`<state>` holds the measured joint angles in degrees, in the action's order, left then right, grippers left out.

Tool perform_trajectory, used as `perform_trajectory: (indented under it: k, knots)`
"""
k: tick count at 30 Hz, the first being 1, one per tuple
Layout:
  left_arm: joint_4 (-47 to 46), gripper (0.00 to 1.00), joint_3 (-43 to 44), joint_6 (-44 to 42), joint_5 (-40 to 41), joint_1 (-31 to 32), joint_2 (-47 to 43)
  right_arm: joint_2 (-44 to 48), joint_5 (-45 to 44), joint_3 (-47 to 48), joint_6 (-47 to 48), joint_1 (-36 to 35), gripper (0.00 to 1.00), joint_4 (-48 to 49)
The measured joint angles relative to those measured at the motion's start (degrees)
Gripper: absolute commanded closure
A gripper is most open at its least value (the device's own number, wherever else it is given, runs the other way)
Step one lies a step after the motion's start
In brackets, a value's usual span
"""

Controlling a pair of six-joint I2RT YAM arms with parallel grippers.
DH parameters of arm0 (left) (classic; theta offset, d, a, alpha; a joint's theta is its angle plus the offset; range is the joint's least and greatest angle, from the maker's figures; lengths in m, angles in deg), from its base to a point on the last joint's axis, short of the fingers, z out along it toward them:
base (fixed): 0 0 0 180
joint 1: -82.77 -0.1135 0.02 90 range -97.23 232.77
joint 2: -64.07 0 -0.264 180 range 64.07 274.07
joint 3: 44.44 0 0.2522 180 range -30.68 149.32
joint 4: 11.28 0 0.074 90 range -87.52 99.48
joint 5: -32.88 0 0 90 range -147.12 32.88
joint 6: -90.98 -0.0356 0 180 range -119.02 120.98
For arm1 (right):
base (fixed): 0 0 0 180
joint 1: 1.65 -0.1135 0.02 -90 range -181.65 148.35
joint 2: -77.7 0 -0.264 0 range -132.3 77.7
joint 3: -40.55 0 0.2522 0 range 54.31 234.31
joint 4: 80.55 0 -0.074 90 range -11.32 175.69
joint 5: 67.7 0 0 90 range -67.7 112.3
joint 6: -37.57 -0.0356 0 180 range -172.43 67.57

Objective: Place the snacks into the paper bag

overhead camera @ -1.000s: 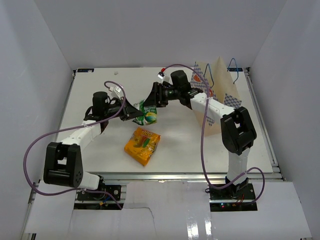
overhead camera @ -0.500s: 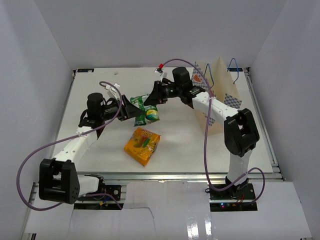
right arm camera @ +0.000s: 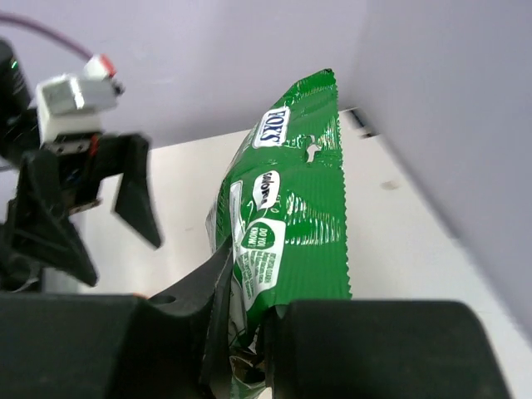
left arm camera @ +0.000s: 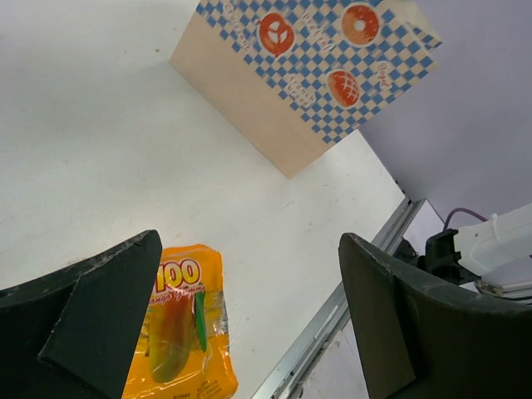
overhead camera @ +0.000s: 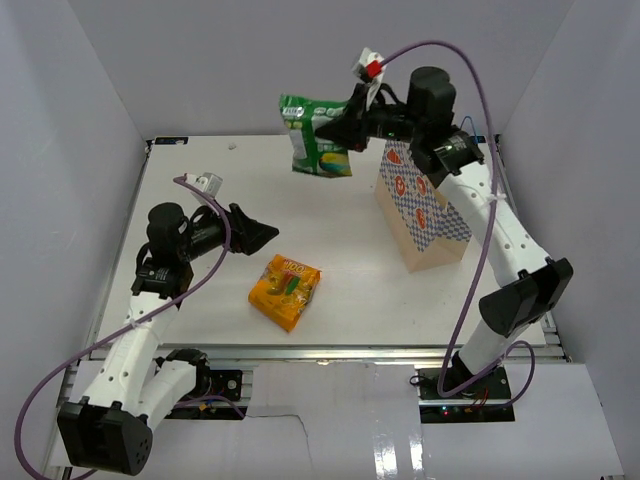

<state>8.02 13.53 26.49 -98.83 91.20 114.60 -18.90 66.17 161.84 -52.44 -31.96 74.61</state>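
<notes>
The robot's right gripper will move over the paper bag (overhead camera: 420, 205) next and go down to release, since the bag stands below the gripper and to its right in the top view.
My right gripper (overhead camera: 345, 128) is shut on a green-white pouch (overhead camera: 315, 135) (right arm camera: 287, 241), holding it high in the air left of the paper bag (overhead camera: 420, 205) (left arm camera: 307, 75). The bag stands upright at the right of the table, tan with a blue-white checker pattern and red-orange motifs. An orange-yellow pouch (overhead camera: 285, 290) (left arm camera: 179, 328) lies flat near the table's front middle. My left gripper (overhead camera: 262, 235) (left arm camera: 249, 320) hangs open with nothing in it, just left of and above the orange-yellow pouch. No other snacks show.
A metal rail (overhead camera: 360, 352) (left arm camera: 332, 320) runs along the table's front edge. White walls (overhead camera: 70, 150) enclose the table on the left, back and right. Purple cables (overhead camera: 60, 385) loop off both arms.
My left gripper has opened, let go of the green-white pouch and drawn back to the left. My right gripper closed on the pouch and lifted it high toward the back.
</notes>
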Motion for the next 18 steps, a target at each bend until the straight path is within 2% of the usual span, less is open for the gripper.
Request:
perform_trajectory:
  k: [4,8,13,18]
  knots:
    - [1.3,0.02,-2.4,-0.3,0.9,0.0,0.7,2.9,-4.3,5.0,5.2,5.7,0.92,-1.3]
    - [3.4,0.02,-4.6,-0.7,1.7,0.0,1.3,6.2,-8.7,6.2,8.3,13.4,0.92,-2.1]
    - [3.5,0.02,-5.7,-1.4,1.9,0.0,1.4,8.8,-14.4,6.0,10.9,21.9,0.92,-2.8]
    - [3.5,0.02,-6.3,-2.2,1.9,0.0,1.9,12.6,-18.5,0.7,12.8,25.3,0.92,-3.0]
